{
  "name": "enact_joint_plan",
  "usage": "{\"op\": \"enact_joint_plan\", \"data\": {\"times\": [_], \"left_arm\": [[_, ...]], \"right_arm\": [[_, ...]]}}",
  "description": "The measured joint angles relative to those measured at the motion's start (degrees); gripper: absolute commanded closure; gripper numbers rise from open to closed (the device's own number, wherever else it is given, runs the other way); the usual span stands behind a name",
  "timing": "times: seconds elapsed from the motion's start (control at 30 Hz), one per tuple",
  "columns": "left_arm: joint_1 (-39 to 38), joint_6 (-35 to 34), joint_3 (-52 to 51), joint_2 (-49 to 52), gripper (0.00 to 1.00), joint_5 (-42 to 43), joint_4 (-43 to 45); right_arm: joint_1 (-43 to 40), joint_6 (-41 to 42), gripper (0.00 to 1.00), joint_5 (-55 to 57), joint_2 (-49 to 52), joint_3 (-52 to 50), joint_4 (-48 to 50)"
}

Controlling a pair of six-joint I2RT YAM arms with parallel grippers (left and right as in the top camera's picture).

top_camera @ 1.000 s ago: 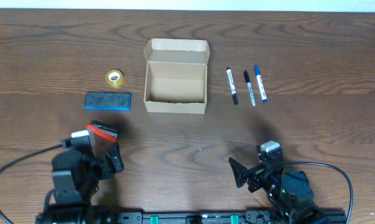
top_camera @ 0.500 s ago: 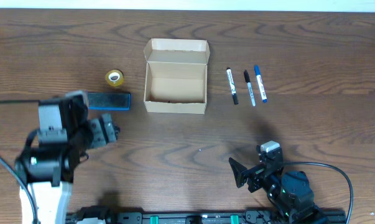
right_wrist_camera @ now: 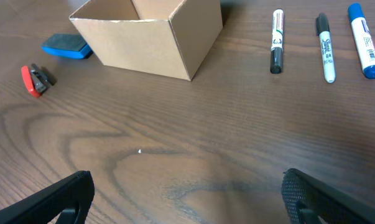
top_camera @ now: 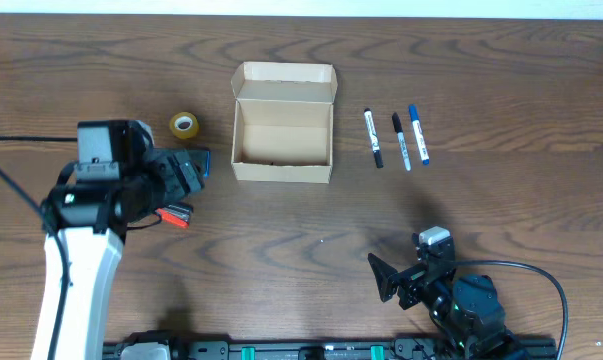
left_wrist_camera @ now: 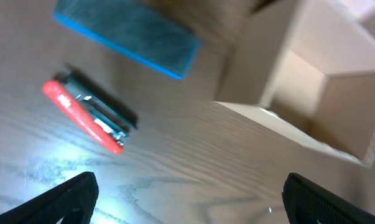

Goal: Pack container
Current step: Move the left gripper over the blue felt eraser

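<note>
The left gripper turns and lowers onto the blue eraser point(top_camera: 205, 163) point(left_wrist_camera: 128, 38) next, fingers astride its long edges. Bare tabletop between it and the stapler leaves room for a finger.
The container point(top_camera: 282, 140) is an open tan cardboard box with its flap lid standing at the far side; it also shows in the left wrist view point(left_wrist_camera: 318, 93) and the right wrist view point(right_wrist_camera: 147, 37). Three markers lie to its right: a black one point(top_camera: 374, 138), a black one point(top_camera: 401, 141) and a blue one point(top_camera: 418, 133). My left gripper point(top_camera: 186, 178) is open and empty, raised over the blue eraser point(left_wrist_camera: 128, 38) and a red-and-black stapler point(left_wrist_camera: 87, 115). My right gripper point(top_camera: 386, 280) is open and empty near the front edge.
A roll of clear tape point(top_camera: 184, 125) lies left of the box, behind the eraser point(top_camera: 199, 160). The red stapler point(top_camera: 173, 214) lies in front of the eraser. The box holds a few dark specks at its bottom.
My left arm has risen from the front edge and swung toward the eraser, which it now partly covers. The red stapler is uncovered again. The right arm has not moved.
</note>
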Motion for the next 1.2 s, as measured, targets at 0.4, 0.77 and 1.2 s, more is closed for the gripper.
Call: {"op": "enact_joint_plan", "data": {"times": [0.4,0.77,1.2], "left_arm": [[0.0,-12.4,9.0,15.8,0.04,-12.5,-3.0],[0.0,-21.4,18.6,28.2,0.04,-15.8,-4.6],[0.0,-27.1,23.5,40.2,0.04,-15.4,-3.0]], "right_arm": [[0.0,0.0,0.01,0.0,0.0,0.0,0.0],[0.0,0.0,0.01,0.0,0.0,0.0,0.0],[0.0,0.0,0.01,0.0,0.0,0.0,0.0]]}}
